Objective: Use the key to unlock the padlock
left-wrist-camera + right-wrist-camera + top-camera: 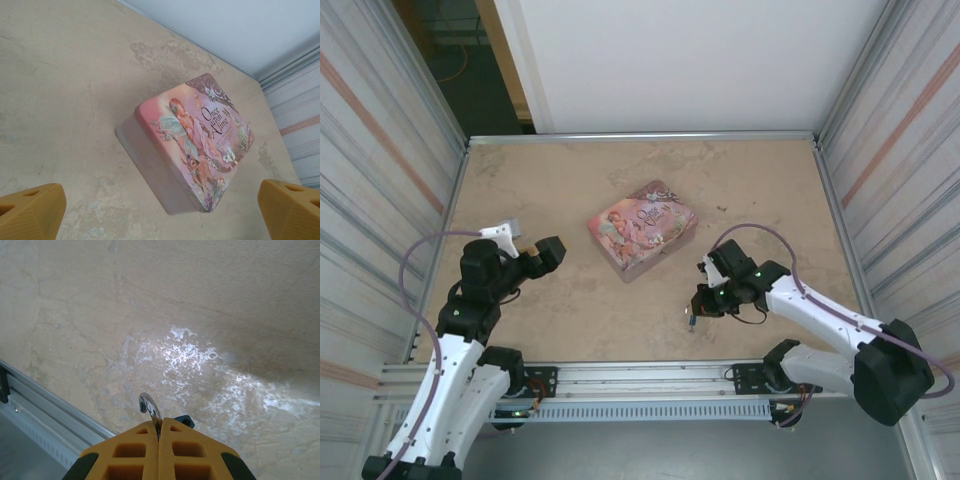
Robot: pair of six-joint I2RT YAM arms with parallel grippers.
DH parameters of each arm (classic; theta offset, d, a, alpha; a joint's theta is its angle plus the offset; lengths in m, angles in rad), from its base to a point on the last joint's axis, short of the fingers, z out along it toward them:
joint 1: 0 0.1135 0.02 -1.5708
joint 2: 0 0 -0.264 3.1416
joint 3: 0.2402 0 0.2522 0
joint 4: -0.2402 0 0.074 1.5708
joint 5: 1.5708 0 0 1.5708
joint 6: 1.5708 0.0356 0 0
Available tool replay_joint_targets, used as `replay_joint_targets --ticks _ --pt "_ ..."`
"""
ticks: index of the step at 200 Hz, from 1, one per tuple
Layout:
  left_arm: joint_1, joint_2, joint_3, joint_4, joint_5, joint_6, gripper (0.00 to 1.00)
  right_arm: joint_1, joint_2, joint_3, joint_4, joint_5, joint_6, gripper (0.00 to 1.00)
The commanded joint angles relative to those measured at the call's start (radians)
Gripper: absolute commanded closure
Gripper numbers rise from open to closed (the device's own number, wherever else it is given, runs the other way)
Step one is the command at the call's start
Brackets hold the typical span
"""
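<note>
My right gripper lowers the padlock (691, 320) toward the left gripper's side next, then releases it beside the front bar.
My right gripper (159, 426) is shut on the tiny padlock (185, 420). The metallic shackle (148, 407) curls out from between the yellow fingers (130, 450), and a corner of the blue body peeks out beside the right finger. In the top view the right gripper (699, 305) is low over the table near its front edge, with the padlock (691, 320) just under its tip. The left gripper (533, 252) is open with nothing between its fingers. It is off the table at the left and points toward the pink tin. In its wrist view its yellow fingertips (31, 210) stand wide apart.
A pink illustrated tin box (642, 229) lies closed in the middle of the table, also seen in the left wrist view (192, 137). The metal front rail (45, 410) runs close below the right gripper. Corrugated walls (380, 170) close in both sides.
</note>
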Motion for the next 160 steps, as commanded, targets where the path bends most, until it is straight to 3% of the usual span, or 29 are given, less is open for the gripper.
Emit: replay_joint_targets --ticks 1,150,160 --pt "0.008 -0.013 -0.013 -0.013 -0.011 -0.01 0.01 0.018 0.048 -0.013 0.051 -0.023 0.027 1.0" --pt "0.008 -0.01 -0.035 0.01 -0.003 -0.03 0.01 0.036 0.275 0.024 0.179 -0.121 -0.002 1.0" --pt "0.008 -0.008 -0.035 0.01 -0.004 -0.031 0.01 0.036 0.28 0.025 0.178 -0.12 -0.004 0.96"
